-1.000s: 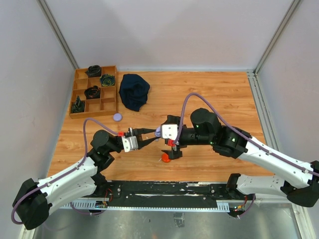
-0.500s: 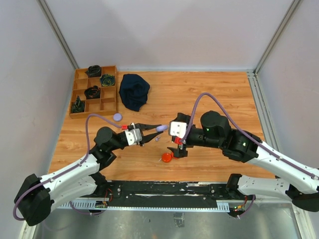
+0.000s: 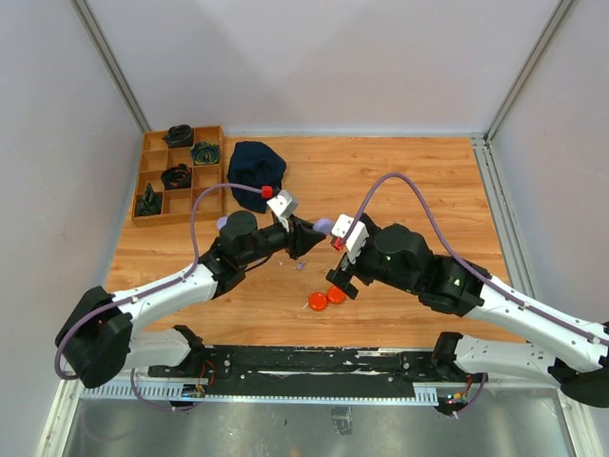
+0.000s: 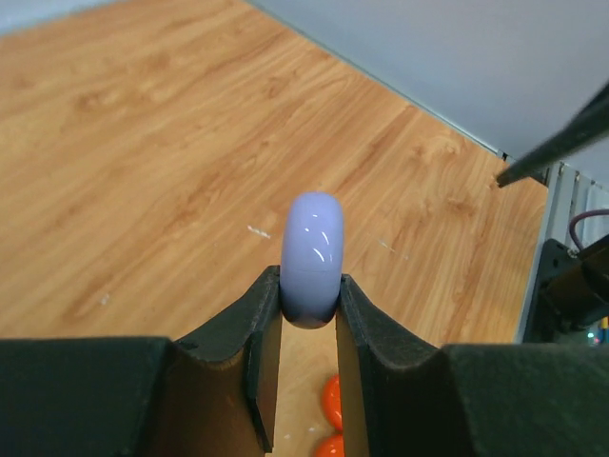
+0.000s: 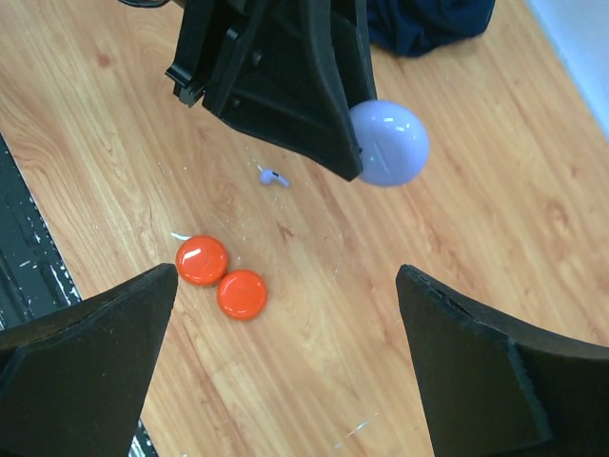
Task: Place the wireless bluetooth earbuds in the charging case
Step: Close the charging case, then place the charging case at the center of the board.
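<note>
The case [image 4: 312,255] goes down and back with my left gripper next for release on the bare wood beside the orange discs, since it hangs above the table.
My left gripper [image 4: 309,286] is shut on a lavender round charging case [image 4: 312,255], held edge-on above the table [image 3: 324,226]. My right gripper [image 5: 287,271] stands wide open with nothing between its fingers, just right of that case [image 5: 388,143] and above the wood. A tiny lavender earbud [image 5: 273,177] lies on the table under the left fingers [image 3: 300,267]. Two orange discs [image 5: 202,260] [image 5: 242,294] lie touching each other near the front edge [image 3: 325,299]. A second lavender disc [image 3: 220,222] peeks out beside the left arm.
A wooden compartment tray [image 3: 211,168] with dark coiled items stands at the back left. A dark blue cloth [image 3: 255,171] lies next to it. Grey walls close in the table on three sides, and the black base rail runs along the front.
The left arm swung toward the back right, carrying the lavender case with it. The right gripper drew back to the right. Two orange discs show where one showed before.
</note>
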Robot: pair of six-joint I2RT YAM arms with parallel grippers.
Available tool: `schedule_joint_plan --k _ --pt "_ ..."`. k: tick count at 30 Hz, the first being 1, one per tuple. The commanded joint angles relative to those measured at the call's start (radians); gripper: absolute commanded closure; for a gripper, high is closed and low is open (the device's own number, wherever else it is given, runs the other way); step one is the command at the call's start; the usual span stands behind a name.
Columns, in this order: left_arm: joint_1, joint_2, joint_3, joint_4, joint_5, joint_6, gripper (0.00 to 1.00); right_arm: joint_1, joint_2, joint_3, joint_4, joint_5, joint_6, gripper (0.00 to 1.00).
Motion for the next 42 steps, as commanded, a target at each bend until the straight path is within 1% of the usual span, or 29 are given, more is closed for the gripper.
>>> schedule_joint_plan --k 1,8,15,26,29,34,42 --pt "0.007 0.06 0.047 -0.106 -0.083 -0.242 0.97 -0.023 -0.038 -0.054 0.019 0.098 0.143 0.01" --pt "0.007 0.184 0.064 -0.152 -0.072 -0.456 0.88 -0.026 -0.087 -0.133 0.029 0.204 0.224 0.0" --pt "-0.009 0.36 0.094 -0.154 0.026 -0.601 0.83 -0.029 -0.126 -0.206 0.07 0.208 0.271 0.01" --pt "-0.106 0.59 0.212 -0.179 0.048 -0.649 0.76 -0.03 -0.144 -0.238 0.076 0.225 0.276 0.01" --pt "-0.13 0.642 0.263 -0.23 0.053 -0.635 0.73 -0.03 -0.157 -0.243 0.075 0.233 0.275 0.01" --pt "-0.173 0.693 0.349 -0.367 0.015 -0.571 0.66 -0.035 -0.166 -0.255 0.072 0.236 0.275 0.01" --pt "-0.209 0.706 0.419 -0.508 0.0 -0.5 0.55 -0.039 -0.175 -0.259 0.071 0.246 0.275 0.01"
